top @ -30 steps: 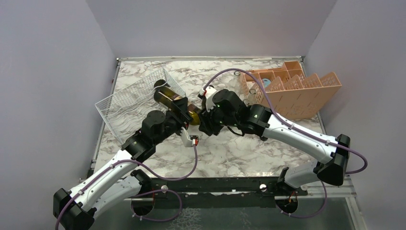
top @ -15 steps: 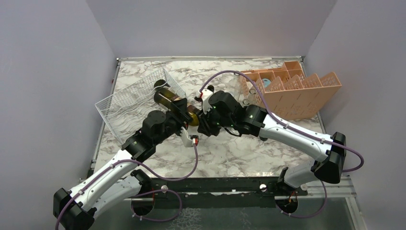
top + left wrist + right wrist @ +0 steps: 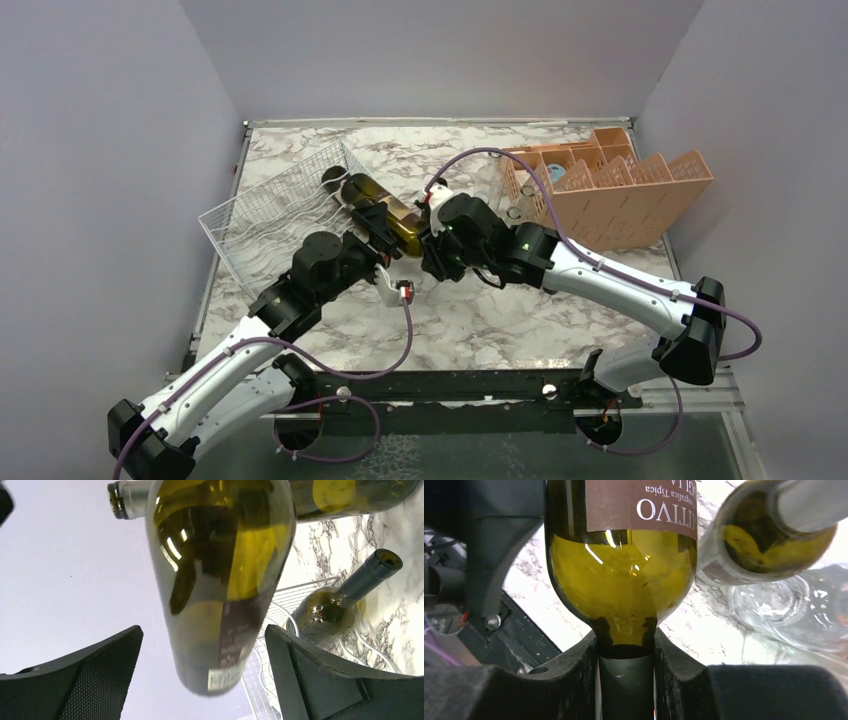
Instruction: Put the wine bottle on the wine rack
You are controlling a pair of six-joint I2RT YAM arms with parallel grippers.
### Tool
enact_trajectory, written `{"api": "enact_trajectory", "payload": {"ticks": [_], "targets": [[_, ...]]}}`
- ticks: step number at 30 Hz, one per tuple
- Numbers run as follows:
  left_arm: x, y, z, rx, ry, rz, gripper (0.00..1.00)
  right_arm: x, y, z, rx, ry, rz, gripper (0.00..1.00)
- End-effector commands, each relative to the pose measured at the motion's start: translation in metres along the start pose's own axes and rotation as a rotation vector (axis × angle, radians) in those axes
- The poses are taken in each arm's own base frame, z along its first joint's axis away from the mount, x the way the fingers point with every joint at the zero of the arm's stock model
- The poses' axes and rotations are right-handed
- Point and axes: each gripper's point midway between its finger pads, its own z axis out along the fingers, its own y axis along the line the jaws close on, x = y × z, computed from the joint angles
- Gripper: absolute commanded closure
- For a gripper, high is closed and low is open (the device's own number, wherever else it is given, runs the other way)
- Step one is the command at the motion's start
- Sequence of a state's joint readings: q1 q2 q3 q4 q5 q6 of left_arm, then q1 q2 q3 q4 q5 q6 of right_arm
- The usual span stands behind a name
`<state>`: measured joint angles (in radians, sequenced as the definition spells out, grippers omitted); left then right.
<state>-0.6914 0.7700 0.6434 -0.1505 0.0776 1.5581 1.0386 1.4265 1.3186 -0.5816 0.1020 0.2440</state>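
My right gripper moves down and to the left in the top view next and releases its bottle in the rack's wires (image 3: 314, 211) beside the lying bottle, since they stand empty.
A dark green wine bottle (image 3: 385, 212) with a brown label is held level above the table, its base at the right edge of the white wire wine rack (image 3: 262, 215). My right gripper (image 3: 430, 247) is shut on its neck; in the right wrist view the fingers (image 3: 584, 675) clamp the neck (image 3: 625, 680) just below the shoulder. My left gripper (image 3: 372, 240) is open around the body, from its front left side. The left wrist view shows the wine bottle (image 3: 220, 580) between the two spread fingers (image 3: 90, 680), touching neither.
An orange plastic crate (image 3: 610, 185) with dividers stands at the back right. Another bottle (image 3: 340, 600) lies by the rack's wire, and one more (image 3: 350, 495) crosses behind the held bottle. A clear glass item (image 3: 784, 610) sits on the marble.
My left gripper has opened and let go of the bottle's body. The right gripper closed on the neck and now carries the bottle alone. The bottle's base has shifted slightly back and right.
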Motion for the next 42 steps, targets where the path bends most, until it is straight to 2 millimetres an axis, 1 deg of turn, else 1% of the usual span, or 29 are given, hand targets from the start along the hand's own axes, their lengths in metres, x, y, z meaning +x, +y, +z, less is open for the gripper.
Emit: {"api": "enact_trajectory", "payload": {"ticks": [1, 5, 9, 11, 12, 15, 16, 18, 21, 25, 29, 31, 35, 37, 42], "targets": [[-0.004, 0.023, -0.015, -0.070, -0.013, -0.048, 0.01, -0.046, -0.012, -0.018, 0.071, -0.193, 0.056, 0.99], [-0.003, 0.037, -0.031, -0.131, -0.008, -0.146, 0.01, -0.047, -0.013, -0.018, 0.079, -0.202, 0.067, 0.99], [0.019, 0.055, -0.052, -0.220, 0.113, -0.337, 0.01, -0.048, -0.010, -0.015, 0.063, -0.208, 0.074, 0.99], [0.023, 0.063, -0.060, -0.270, 0.128, -0.431, 0.01, -0.046, -0.007, -0.012, 0.043, -0.207, 0.073, 0.99], [0.023, 0.069, -0.064, -0.314, 0.122, -0.497, 0.01, -0.045, -0.005, -0.010, 0.032, -0.203, 0.071, 0.99], [0.035, 0.095, -0.083, -0.529, 0.128, -0.791, 0.01, -0.040, 0.000, -0.004, 0.000, -0.192, 0.053, 0.99], [0.038, 0.101, -0.088, -0.571, 0.129, -0.869, 0.01, -0.040, 0.003, -0.002, -0.016, -0.192, 0.044, 0.99], [0.041, 0.109, -0.093, -0.619, 0.129, -0.986, 0.01, -0.036, 0.008, 0.001, -0.049, -0.190, 0.038, 0.99], [0.037, 0.120, -0.091, -0.641, 0.092, -1.130, 0.01, -0.033, 0.018, 0.005, -0.109, -0.192, 0.013, 0.99], [0.044, 0.139, -0.094, -0.731, 0.097, -1.322, 0.01, -0.024, 0.027, 0.016, -0.155, -0.162, -0.007, 0.99], [0.044, 0.162, -0.100, -0.749, 0.093, -1.393, 0.01, -0.008, 0.042, 0.030, -0.212, -0.125, -0.039, 0.99], [0.042, 0.167, -0.100, -0.738, 0.085, -1.411, 0.01, 0.002, 0.054, 0.036, -0.256, -0.109, -0.074, 0.99], [0.040, 0.168, -0.100, -0.731, 0.083, -1.441, 0.01, 0.019, 0.082, 0.047, -0.335, -0.078, -0.160, 0.99], [0.040, 0.168, -0.100, -0.729, 0.083, -1.448, 0.01, 0.026, 0.092, 0.054, -0.354, -0.062, -0.193, 0.99], [0.039, 0.163, -0.097, -0.711, 0.095, -1.457, 0.01, 0.036, 0.101, 0.079, -0.345, -0.023, -0.160, 0.99]]}}
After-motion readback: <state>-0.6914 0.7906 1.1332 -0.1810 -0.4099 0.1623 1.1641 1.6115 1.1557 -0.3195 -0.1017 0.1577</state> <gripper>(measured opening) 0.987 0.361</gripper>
